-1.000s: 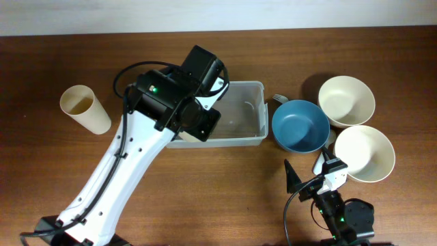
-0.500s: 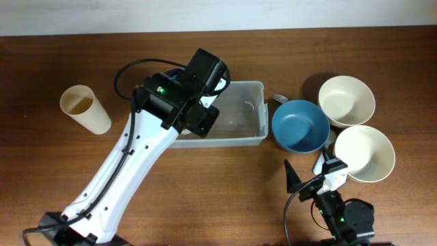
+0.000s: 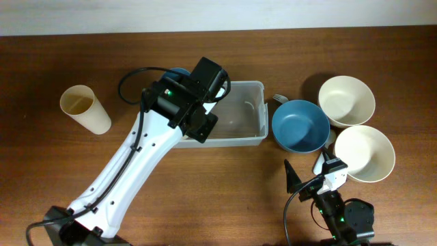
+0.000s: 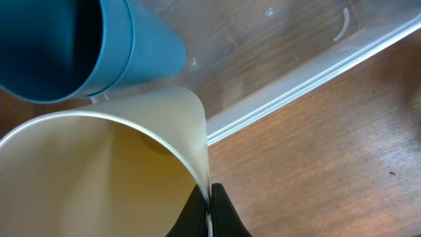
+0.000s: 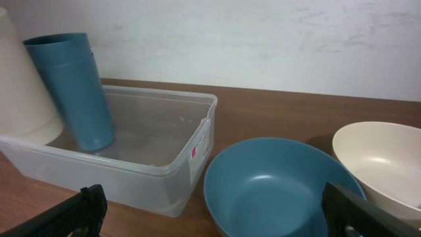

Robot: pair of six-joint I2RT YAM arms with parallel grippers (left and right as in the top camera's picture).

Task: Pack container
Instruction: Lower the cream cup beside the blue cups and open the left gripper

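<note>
The container's bottom lies below my left gripper, so the gripper will lower the cream cup onto it beside the blue cup and let go of the cream cup's thin rim.
The clear container (image 3: 239, 116) lies mid-table, and my left arm (image 3: 179, 102) covers its left end. In the left wrist view my left gripper (image 4: 210, 197) is shut on the thin rim of a cream cup (image 4: 99, 171), one finger inside and one outside. A blue cup (image 4: 105, 46) stands right beside it inside the container (image 4: 309, 72). The right wrist view shows that blue cup (image 5: 72, 89) upright in the container (image 5: 164, 178), with the cream cup (image 5: 20, 85) at the frame's left edge. My right gripper (image 5: 223, 217) is open and holds nothing, low at the table's front.
A blue bowl (image 3: 300, 126) sits just right of the container, with two cream bowls (image 3: 347, 100) (image 3: 364, 153) further right. A fork (image 3: 280, 98) lies behind the blue bowl. Another cream cup (image 3: 85, 108) stands at the far left.
My left arm has come down a little over the container's left end, and the blue cup's rim now peeks out behind it. The right arm has not moved.
</note>
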